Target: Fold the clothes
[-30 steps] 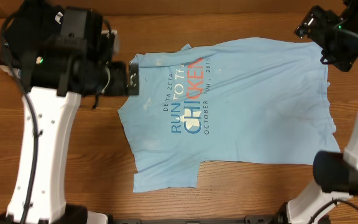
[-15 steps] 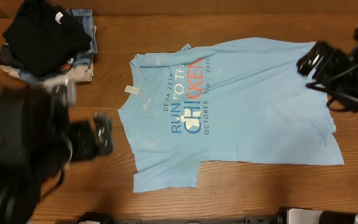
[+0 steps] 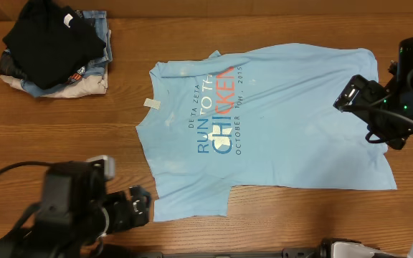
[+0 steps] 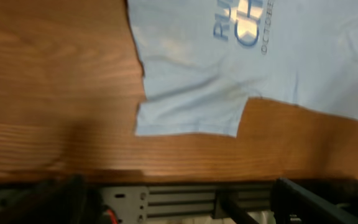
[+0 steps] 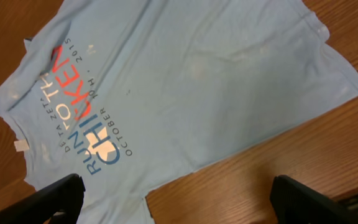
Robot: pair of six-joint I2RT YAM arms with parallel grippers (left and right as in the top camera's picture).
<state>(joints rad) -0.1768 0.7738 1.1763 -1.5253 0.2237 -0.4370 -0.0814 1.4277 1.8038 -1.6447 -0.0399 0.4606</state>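
Note:
The near sleeve should be grabbed by its collar-side corner [image 3: 158, 216] [image 4: 141, 129], so my left gripper should first go down toward the sleeve.
The sky-blue T-shirt [image 3: 278, 122] lies spread flat, chest lettering [image 3: 217, 107] face up, with the collar and its small white tag [image 3: 149, 104] to the left. My left gripper [image 3: 140, 203] is open and empty near the front edge, just left of the shirt's near sleeve [image 3: 192, 204]. In the left wrist view that sleeve [image 4: 188, 112] lies ahead of the open jaws [image 4: 179, 205]. My right gripper [image 3: 350, 94] is open and empty, hovering over the shirt's right hem. In the right wrist view the shirt [image 5: 185, 81] fills the top, above the wide-open jaws [image 5: 185, 202].
A pile of folded clothes sits at the back left, a black garment [image 3: 45, 39] on top of blue denim and beige pieces [image 3: 88, 84]. The table's front edge and metal frame [image 4: 166, 202] show in the left wrist view. Bare wood [image 3: 84, 136] lies left of the shirt.
The left arm swept from the collar at the back left down to the front left, uncovering the pile. The right arm moved from the back right corner down to the shirt's right hem.

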